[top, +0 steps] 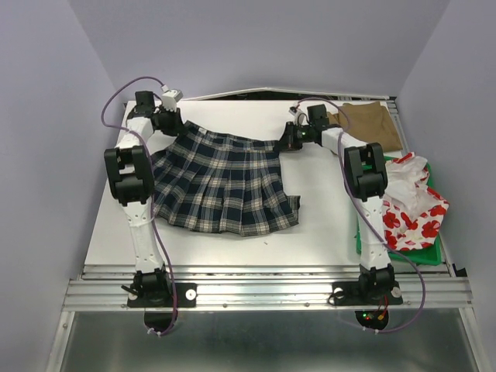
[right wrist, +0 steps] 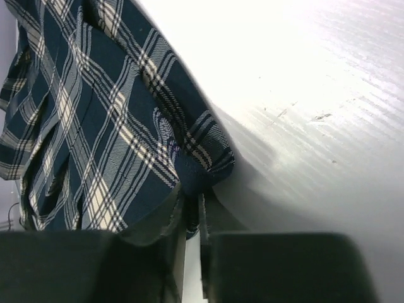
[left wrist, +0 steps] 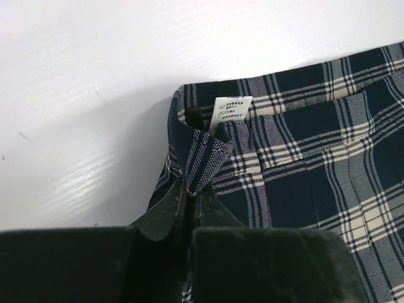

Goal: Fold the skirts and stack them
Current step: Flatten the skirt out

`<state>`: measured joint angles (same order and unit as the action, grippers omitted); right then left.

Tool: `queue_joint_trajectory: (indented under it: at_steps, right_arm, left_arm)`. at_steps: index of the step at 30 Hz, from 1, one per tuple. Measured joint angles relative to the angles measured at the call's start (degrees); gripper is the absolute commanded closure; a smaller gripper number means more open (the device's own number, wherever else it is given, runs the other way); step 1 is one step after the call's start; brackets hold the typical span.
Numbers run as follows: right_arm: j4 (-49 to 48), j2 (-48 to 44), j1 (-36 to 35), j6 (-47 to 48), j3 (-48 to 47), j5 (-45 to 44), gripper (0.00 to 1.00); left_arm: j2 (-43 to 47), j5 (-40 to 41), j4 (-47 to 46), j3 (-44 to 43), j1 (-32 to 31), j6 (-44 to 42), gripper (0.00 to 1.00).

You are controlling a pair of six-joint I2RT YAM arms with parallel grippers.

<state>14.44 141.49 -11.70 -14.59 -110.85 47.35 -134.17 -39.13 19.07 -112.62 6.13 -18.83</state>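
I will next lift the waist corner of the plaid skirt high with my right gripper and then bring it down onto the white table, because the lower part of the plaid skirt is rumpled.
The navy-and-white plaid skirt (top: pixel 221 182) lies spread on the white table, waistband toward the back. My left gripper (top: pixel 177 124) is at its far-left waistband corner. In the left wrist view that gripper (left wrist: pixel 192 189) is shut on the plaid skirt (left wrist: pixel 303 177), pinching the band edge just below a white label (left wrist: pixel 230 110). My right gripper (top: pixel 285 143) is at the far-right waistband corner. In the right wrist view it (right wrist: pixel 192 196) is shut on a bunched fold of the plaid skirt (right wrist: pixel 95 126). The tan skirt (top: pixel 372 124) lies at the back right. The white, red-flowered skirt (top: pixel 411 201) is heaped at the right.
A green tray (top: pixel 422 248) at the table's right edge holds the flowered skirt. Lilac walls close in the left, back and right sides. A metal rail (top: pixel 263 291) carrying both arm bases runs along the near edge. Bare white tabletop (top: pixel 256 248) shows in front of the plaid skirt.
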Motion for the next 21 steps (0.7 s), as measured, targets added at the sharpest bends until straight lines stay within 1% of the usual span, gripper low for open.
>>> queue_joint_trajectory:
  at_steps: [7,11,14,15,16,18,20,21]
  right_arm:
    - [-1.46,-0.92,0.00,0.94,0.68,-2.03,0.99]
    - [-1.29,-7.34,-0.02,2.62,3.30,-3.48,0.99]
    - [-1.05,-15.76,-0.02,4.04,3.58,-5.16,0.99]
    - [-1.09,-20.46,-0.02,4.66,3.06,-6.05,0.99]
    - [-1.14,-23.17,-0.02,5.18,2.27,-6.97,0.99]
    - [-1.88,-28.72,-0.02,6.16,0.63,-9.20,0.99]
    - [-3.80,-35.85,-0.04,7.26,-0.50,-11.17,0.99]
    - [-4.85,-39.04,-0.07,7.82,-0.42,-12.33,0.99]
  left_arm:
    - [0.55,-6.05,1.03,-0.02,2.75,1.16,1.00]
    - [5.60,-10.34,5.55,0.15,4.92,-0.22,1.00]
    - [15.23,-10.71,5.46,2.75,5.33,-1.62,1.00]
    - [20.63,-10.60,3.21,5.55,5.33,-1.38,1.00]
    - [25.05,-10.56,1.27,8.17,5.35,-1.05,1.00]
    - [37.57,-10.40,-5.22,16.06,5.49,0.70,1.00]
    - [49.48,-10.38,-12.00,21.38,5.60,2.27,1.00]
    - [52.85,-10.25,-15.04,23.21,5.60,2.71,1.00]
